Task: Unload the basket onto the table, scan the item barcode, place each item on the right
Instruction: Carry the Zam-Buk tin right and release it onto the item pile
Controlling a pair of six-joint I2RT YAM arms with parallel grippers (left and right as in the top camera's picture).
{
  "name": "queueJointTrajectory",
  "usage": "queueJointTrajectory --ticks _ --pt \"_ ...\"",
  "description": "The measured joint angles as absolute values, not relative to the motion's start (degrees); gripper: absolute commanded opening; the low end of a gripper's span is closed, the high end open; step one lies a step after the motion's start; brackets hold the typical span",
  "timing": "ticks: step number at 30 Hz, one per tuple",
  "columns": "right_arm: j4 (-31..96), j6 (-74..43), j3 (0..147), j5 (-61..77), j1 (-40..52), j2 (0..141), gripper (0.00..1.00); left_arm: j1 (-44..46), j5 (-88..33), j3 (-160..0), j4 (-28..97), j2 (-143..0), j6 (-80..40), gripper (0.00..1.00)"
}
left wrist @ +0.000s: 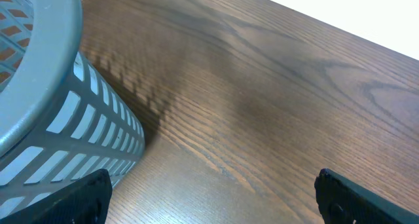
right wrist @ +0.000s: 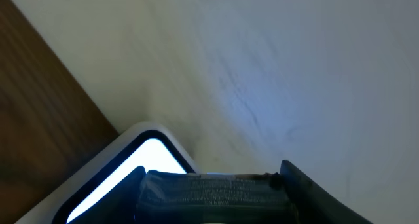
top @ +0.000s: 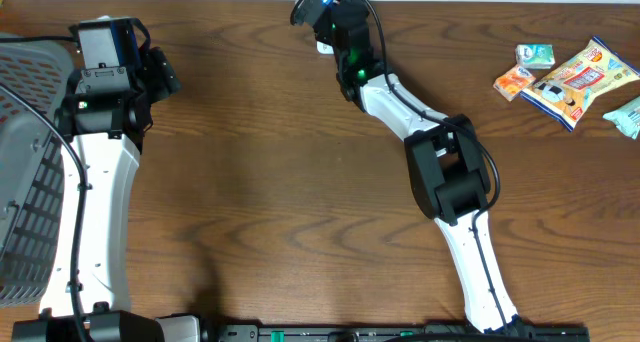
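The snack packets lie gathered to the right in the overhead view, so my right gripper needs to carry the dark tin across to them next and release it beside them.
My right gripper [top: 335, 24] is at the table's far edge, over a white barcode scanner [top: 322, 48]. In the right wrist view this gripper [right wrist: 213, 201] is shut on a dark tin [right wrist: 209, 191] with fine printed text. The tin is held just in front of the scanner's [right wrist: 111, 168] lit window. From overhead the tin is hidden under the gripper. My left gripper [top: 165, 74] is far left beside the basket. In its wrist view the left gripper [left wrist: 213, 201] stands wide open over bare wood with nothing between its fingers.
A grey slatted basket [top: 25, 172] fills the left edge and shows close by in the left wrist view [left wrist: 59, 119]. Several snack packets lie at the far right: a large yellow bag [top: 580, 80], a small orange one [top: 512, 82] and a teal one [top: 535, 54].
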State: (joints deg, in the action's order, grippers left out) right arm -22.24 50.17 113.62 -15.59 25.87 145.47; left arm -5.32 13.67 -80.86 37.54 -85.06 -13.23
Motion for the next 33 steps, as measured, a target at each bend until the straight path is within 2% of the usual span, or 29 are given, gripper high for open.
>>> queueJointTrajectory --ticks 13,21,23,25,30,33 --pt "-22.79 50.11 113.62 -23.92 25.26 145.21 0.34 -5.32 13.67 -80.86 37.54 -85.06 -13.23 0.98" --pt "-21.98 49.71 113.62 -40.73 17.52 140.49 0.30 -5.32 13.67 -80.86 37.54 -85.06 -13.23 0.98" --pt "-18.28 48.34 113.82 -46.13 14.39 139.28 0.34 -5.32 13.67 -80.86 37.56 -85.08 -13.23 0.98" --pt "-12.82 46.09 114.02 -50.52 11.09 138.58 0.41 -5.32 13.67 -80.86 37.54 -85.08 -13.23 0.98" --pt "7.09 36.97 114.08 -55.96 3.16 138.47 0.54 -5.32 13.67 -80.86 37.54 -85.08 -13.23 0.98" --pt "15.51 30.61 113.95 -57.32 0.10 138.47 0.70 -5.32 13.69 -80.86 37.52 -85.08 -13.23 0.97"
